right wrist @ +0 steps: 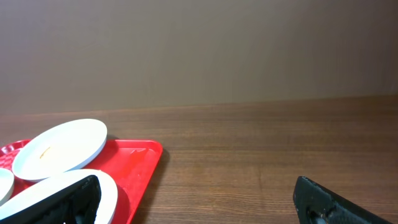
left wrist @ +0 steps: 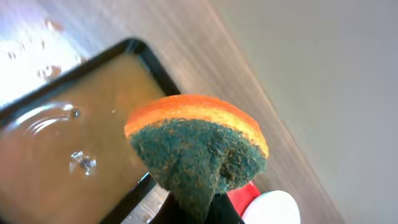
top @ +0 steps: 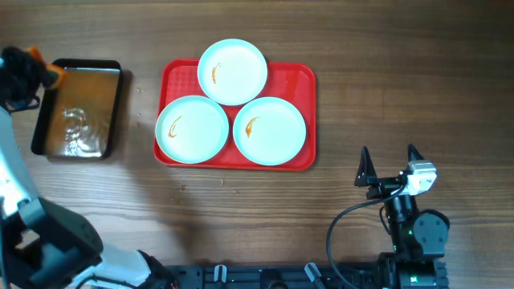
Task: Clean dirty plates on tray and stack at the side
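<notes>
I should next move my left gripper across the pan and down to release the sponge, as the pan-side plate (top: 192,130) is below and to its right in the overhead view.
Three white plates lie on the red tray (top: 299,80): a far one (top: 232,71), a left one (top: 192,129) and a right one (top: 269,130). Each bears a small orange-brown smear. My left gripper (top: 40,71) is at the far left over the black pan's edge, shut on an orange and green sponge (left wrist: 196,146). My right gripper (top: 390,164) is open and empty above the table, right of the tray's near corner. In the right wrist view the tray (right wrist: 140,163) and the far plate (right wrist: 61,148) show at the left.
A black pan (top: 79,109) of brownish water stands left of the tray; it also shows at the left of the left wrist view (left wrist: 68,149). Bare wooden table lies right of the tray and along the front.
</notes>
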### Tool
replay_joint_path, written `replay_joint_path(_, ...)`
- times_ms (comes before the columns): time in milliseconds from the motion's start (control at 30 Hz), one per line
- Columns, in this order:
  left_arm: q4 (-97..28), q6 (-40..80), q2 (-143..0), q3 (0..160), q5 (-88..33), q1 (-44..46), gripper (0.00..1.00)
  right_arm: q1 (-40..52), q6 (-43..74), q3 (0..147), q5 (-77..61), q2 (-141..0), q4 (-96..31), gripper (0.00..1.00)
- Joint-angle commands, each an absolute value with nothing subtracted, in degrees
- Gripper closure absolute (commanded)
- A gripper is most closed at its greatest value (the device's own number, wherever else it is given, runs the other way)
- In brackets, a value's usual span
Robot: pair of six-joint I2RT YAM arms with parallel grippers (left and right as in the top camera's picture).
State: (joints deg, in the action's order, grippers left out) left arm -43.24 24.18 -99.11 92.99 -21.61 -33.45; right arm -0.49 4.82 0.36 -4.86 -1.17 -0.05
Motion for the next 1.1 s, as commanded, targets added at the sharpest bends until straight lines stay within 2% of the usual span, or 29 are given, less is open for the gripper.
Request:
replay_joint_path(0, -40.32, 21.17, -107.04, 86.43, -15.0, -31.29, 0.96, -0.78, 4.54, 0.3, -4.43, -0.82, 0.14, 0.0)
replay_joint_path(67, -40.51, 19.53, -114.41, 85.62, -14.94, -32.88, 0.96, -0.78, 4.54, 0.3, -4.43, -0.82, 0.12, 0.0)
replay_joint_path(200, -42.72, 20.05, -106.69, 90.67, -30.3, -35.66, 0.96, -0.78, 4.54, 0.3, -4.43, -0.82, 0.14, 0.0)
replay_joint_path(333, -37.93, 23.16, -92.05, 94.37, -29.91, -33.52, 0.96, -0.78, 4.54, 0.3, -4.43, -0.82, 0.14, 0.0)
replay_joint_path(367, -36.86, 23.66, -91.05, 94.37, -24.43, -32.49, 0.96, -0.78, 4.54, 0.3, -4.43, -0.82, 0.14, 0.0)
replay_joint_path(400, -38.0, 24.47, -92.64, 93.23, -18.39, -31.64, 0.96, -0.78, 4.54, 0.3, -4.43, -0.82, 0.14, 0.0)
replay_joint_path(433, -38.11, 24.4, -94.98, 91.31, -17.32, -31.55, 0.96, -0.78, 4.54, 0.3, -4.43, -0.82, 0.14, 0.0)
replay_joint_path(567, -40.75, 21.78, -111.98, 86.85, -18.31, -31.81, 0.96, -0.78, 4.56, 0.3, -4.43, -0.82, 0.12, 0.0)
replay_joint_path(667, -43.4, 20.99, -110.83, 88.95, -26.13, -32.14, 0.96, -0.78, 4.56, 0.3, -4.43, -0.82, 0.14, 0.0)
replay_joint_path(767, -44.71, 23.68, -100.47, 93.12, -41.89, -31.7, 0.96, -0.78, 4.54, 0.3, -4.43, -0.82, 0.14, 0.0)
replay_joint_path(800, -44.66, 24.49, -96.05, 93.12, -42.19, -31.2, 0.96, -0.78, 4.56, 0.3, -4.43, -0.82, 0.14, 0.0)
replay_joint_path(900, -50.43, 22.59, -88.84, 93.1, -41.65, -27.88, 0.96, -0.78, 4.54, 0.3, -4.43, -0.82, 0.14, 0.0)
replay_joint_path(1000, -62.3, 19.42, -88.9, 91.77, -31.46, -18.81, 0.96, -0.78, 4.54, 0.3, -4.43, -0.82, 0.14, 0.0)
replay_joint_path(1067, -64.14, 19.46, -90.24, 87.94, -26.68, -12.27, 0.96, -0.78, 4.54, 0.3, -4.43, -0.82, 0.14, 0.0)
